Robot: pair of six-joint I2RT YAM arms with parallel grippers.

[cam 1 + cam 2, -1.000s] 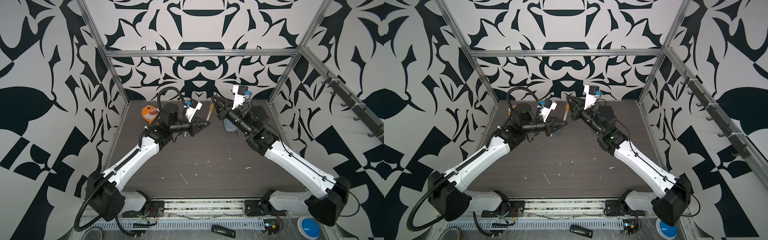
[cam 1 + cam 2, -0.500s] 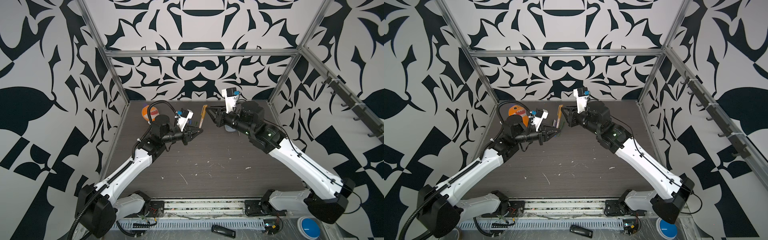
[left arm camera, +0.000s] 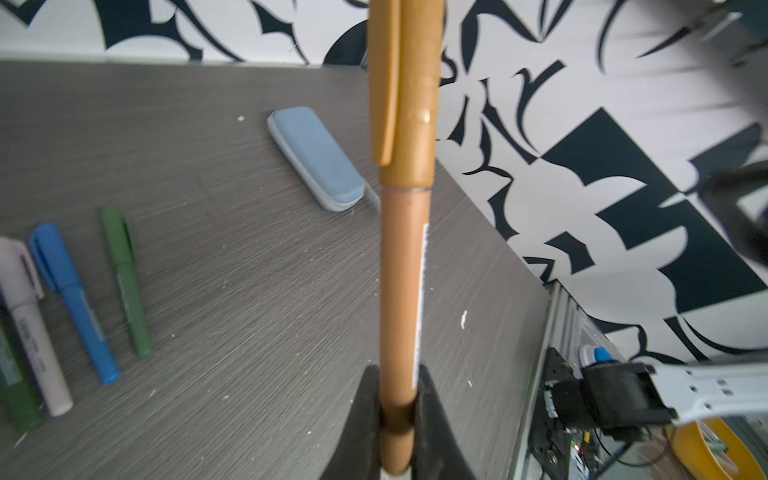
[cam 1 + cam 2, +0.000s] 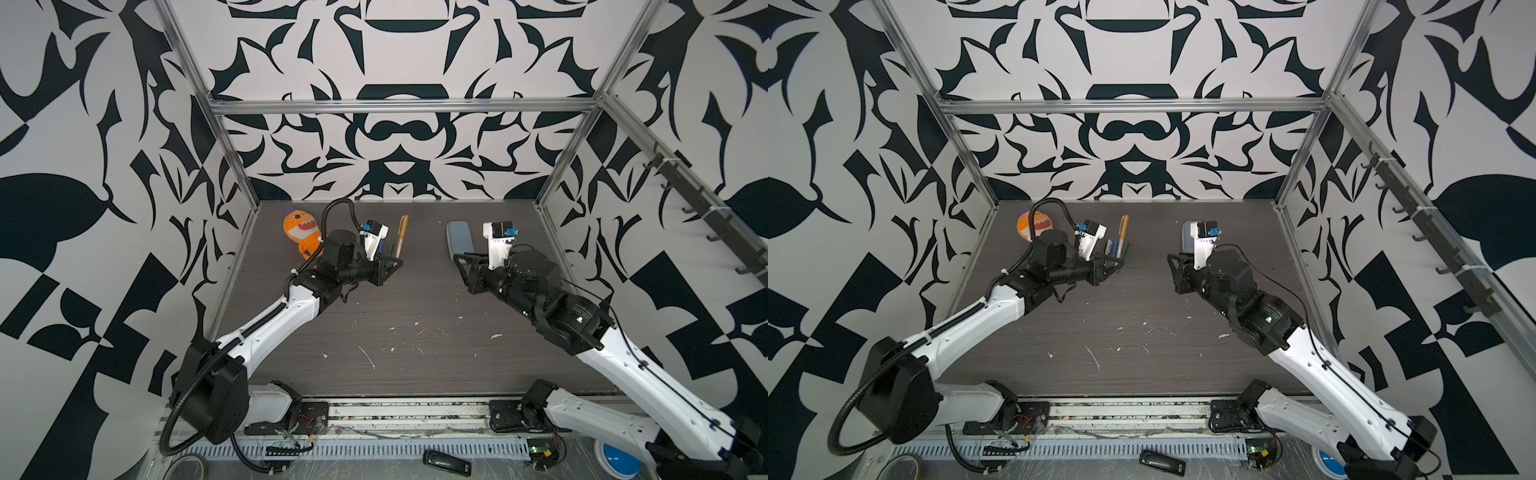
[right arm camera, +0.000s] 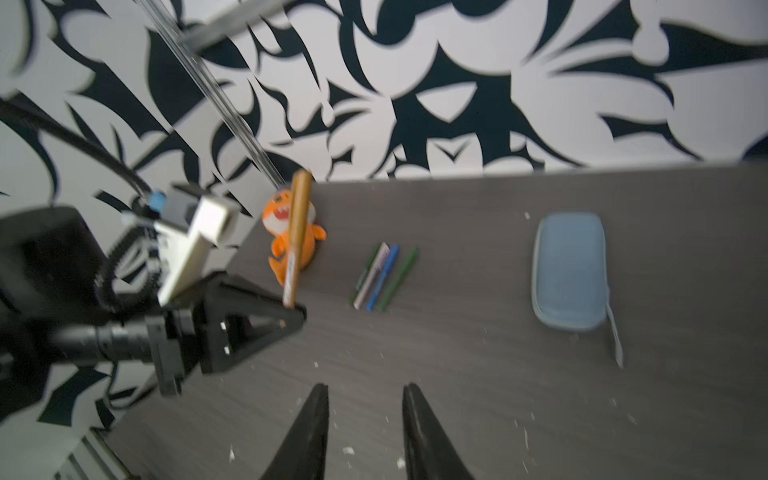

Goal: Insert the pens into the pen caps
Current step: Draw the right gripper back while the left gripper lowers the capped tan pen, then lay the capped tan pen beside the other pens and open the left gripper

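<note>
The spot of bare table [image 4: 410, 269] [image 3: 209, 268] beside the green pen is below my left gripper, so the gripper should tilt and lower to release the orange-brown pen there.
My left gripper [image 3: 399, 374] is shut on the lower end of an orange-brown pen [image 3: 405, 291]. Its matching pen cap [image 3: 405, 104] sits on the far end. In both top views this pen [image 4: 402, 237] [image 4: 1123, 235] sticks up from the left gripper [image 4: 392, 266] at the back left. Several other pens lie side by side on the table with caps on: blue [image 3: 70, 299], green [image 3: 126, 282], pale pink [image 3: 29, 324] and dark green [image 3: 12, 382]. My right gripper [image 5: 365, 395] is open and empty over bare table, at the right in a top view [image 4: 461, 266].
A pale blue zip case [image 4: 459, 241] [image 5: 569, 270] lies at the back, just beyond the right gripper. An orange toy [image 4: 301, 232] sits in the back left corner. White flecks [image 4: 390, 351] are scattered over the front of the dark table [image 4: 415, 374]. Patterned walls close three sides.
The right gripper has opened, let go of the orange-brown pen's capped end and pulled back to the right. The left arm keeps the capped pen.
</note>
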